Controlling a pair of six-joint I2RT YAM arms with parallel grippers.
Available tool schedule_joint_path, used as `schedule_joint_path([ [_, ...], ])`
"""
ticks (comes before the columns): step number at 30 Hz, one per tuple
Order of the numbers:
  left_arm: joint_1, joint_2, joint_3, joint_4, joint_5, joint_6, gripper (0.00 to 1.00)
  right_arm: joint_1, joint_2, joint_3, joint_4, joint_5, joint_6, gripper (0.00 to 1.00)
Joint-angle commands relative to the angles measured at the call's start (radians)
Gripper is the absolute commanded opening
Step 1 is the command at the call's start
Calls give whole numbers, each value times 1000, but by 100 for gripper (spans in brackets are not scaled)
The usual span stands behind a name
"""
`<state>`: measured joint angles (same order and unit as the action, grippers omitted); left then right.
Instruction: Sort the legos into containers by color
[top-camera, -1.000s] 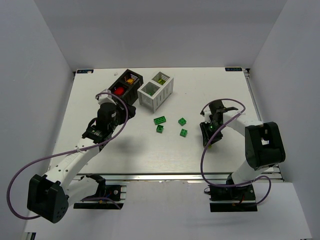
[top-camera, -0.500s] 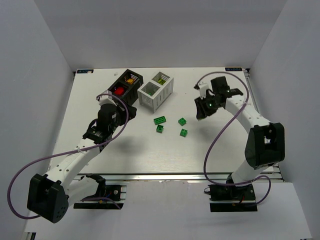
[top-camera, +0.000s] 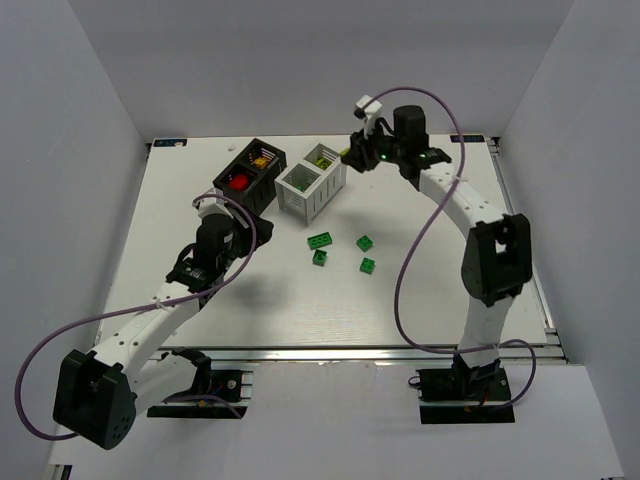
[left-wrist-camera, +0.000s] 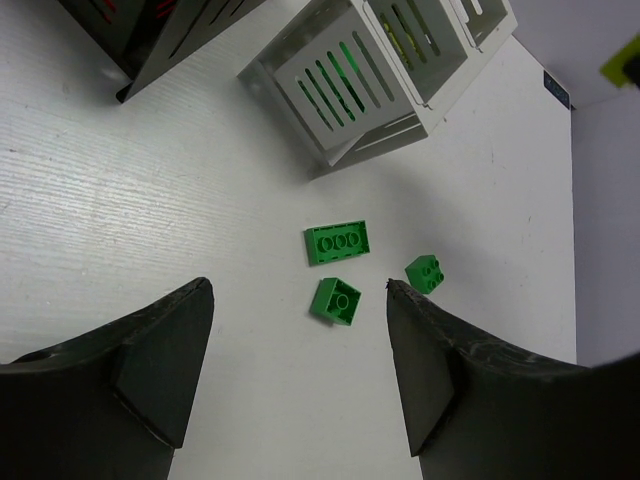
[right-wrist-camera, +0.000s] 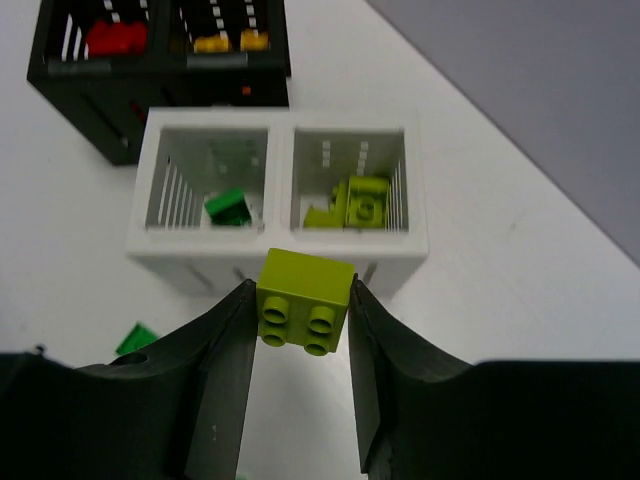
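Next, my right gripper carries its yellow-green lego over the white container's section holding same-colored legos and releases, as that section lies to the gripper's left in the top view.
My right gripper (right-wrist-camera: 303, 305) is shut on a yellow-green lego (right-wrist-camera: 305, 300), studs toward the camera, hanging just short of the white container's (right-wrist-camera: 280, 250) near wall. Its right compartment holds yellow-green legos (right-wrist-camera: 358, 203), its left a green one (right-wrist-camera: 228, 207). The black container (right-wrist-camera: 160, 75) behind holds a red lego (right-wrist-camera: 115, 38) and orange-yellow ones (right-wrist-camera: 225, 42). From above, the right gripper (top-camera: 352, 155) hovers by the white container's (top-camera: 300, 203) far right corner. Several green legos (top-camera: 320, 239) lie loose on the table. My left gripper (left-wrist-camera: 297, 290) stands open and empty above the table, short of a green lego (left-wrist-camera: 335, 301).
The black container (top-camera: 248, 170) stands left of the white one, touching it at a corner. The table's back edge runs just behind both. The right arm stretches across the table's right side, with its cable looping over it.
The right arm has swung from the table's right middle up and left to the white container, carrying the yellow-green lego. The left arm has hardly moved.
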<state>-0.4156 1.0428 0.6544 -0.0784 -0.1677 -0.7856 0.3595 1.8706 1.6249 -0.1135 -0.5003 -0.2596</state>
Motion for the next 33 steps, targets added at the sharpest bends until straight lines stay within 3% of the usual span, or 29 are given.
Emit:
schedule_joint_path([
  [1, 1, -53, -25, 2, 7, -15, 79, 32, 80, 131, 184, 0, 88, 0],
  [10, 1, -49, -30, -12, 0, -12, 80, 81, 292, 308, 235, 115, 190, 1],
  [17, 1, -38, -32, -6, 7, -12, 80, 81, 331, 308, 244, 157, 185, 17],
  [24, 1, 8, -26, 20, 56, -12, 80, 82, 338, 297, 242, 152, 175, 39],
  [33, 1, 54, -10, 26, 92, -24, 82, 82, 348, 297, 238, 160, 168, 51],
])
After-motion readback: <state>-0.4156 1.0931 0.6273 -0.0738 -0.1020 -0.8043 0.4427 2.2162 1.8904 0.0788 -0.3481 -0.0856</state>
